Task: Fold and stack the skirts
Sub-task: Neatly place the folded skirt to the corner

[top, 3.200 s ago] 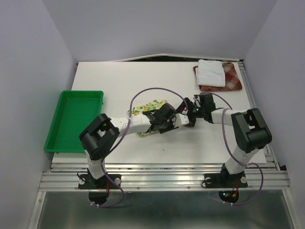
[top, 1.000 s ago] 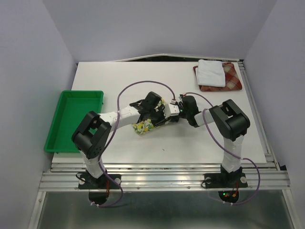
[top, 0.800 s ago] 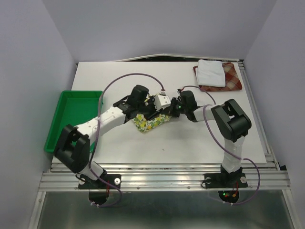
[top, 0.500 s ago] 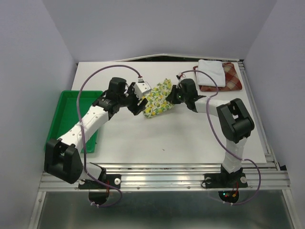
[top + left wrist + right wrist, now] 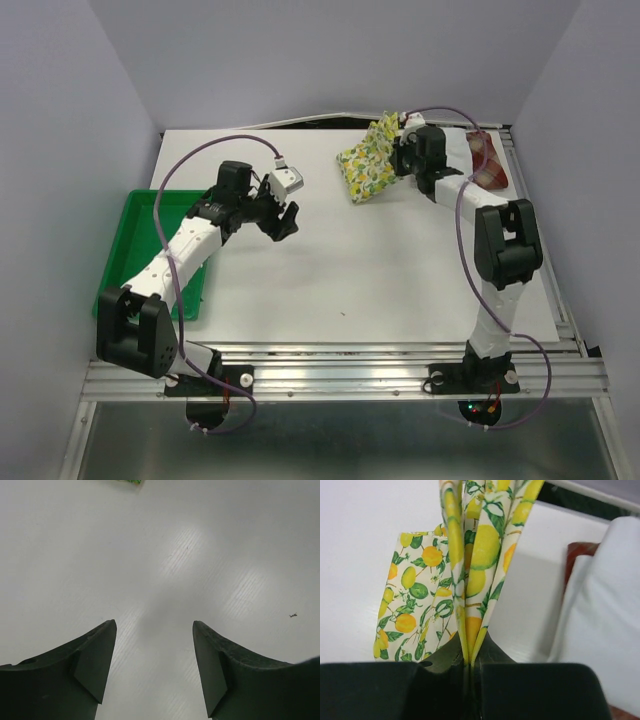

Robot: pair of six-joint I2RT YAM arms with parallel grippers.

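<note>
My right gripper moves to the right in the top view, down onto the white skirt (image 5: 458,150) (image 5: 602,615), and releases next, since the fruit-print skirt hangs beside the stack.
My right gripper (image 5: 398,152) is shut on the folded fruit-print skirt (image 5: 364,166), which hangs lifted at the back of the table, just left of the stack. In the right wrist view the skirt's folded layers (image 5: 470,555) run up from between the pinched jaws of that gripper (image 5: 470,652). The white skirt (image 5: 605,605) lies to the right on the red plaid skirt (image 5: 575,555). The right arm covers part of that stack from above, where some of the white skirt shows beside the plaid. My left gripper (image 5: 284,214) hovers open over bare table, nothing between its fingers (image 5: 95,655).
A green tray (image 5: 135,250) sits at the table's left edge, under the left arm's forearm. The table's back edge and wall run close behind the right gripper. A purple cable loops over each arm.
The right gripper has carried the fruit-print skirt from mid-table up to the back right beside the stack. The left gripper has let go of it, opened and drawn back to the left.
</note>
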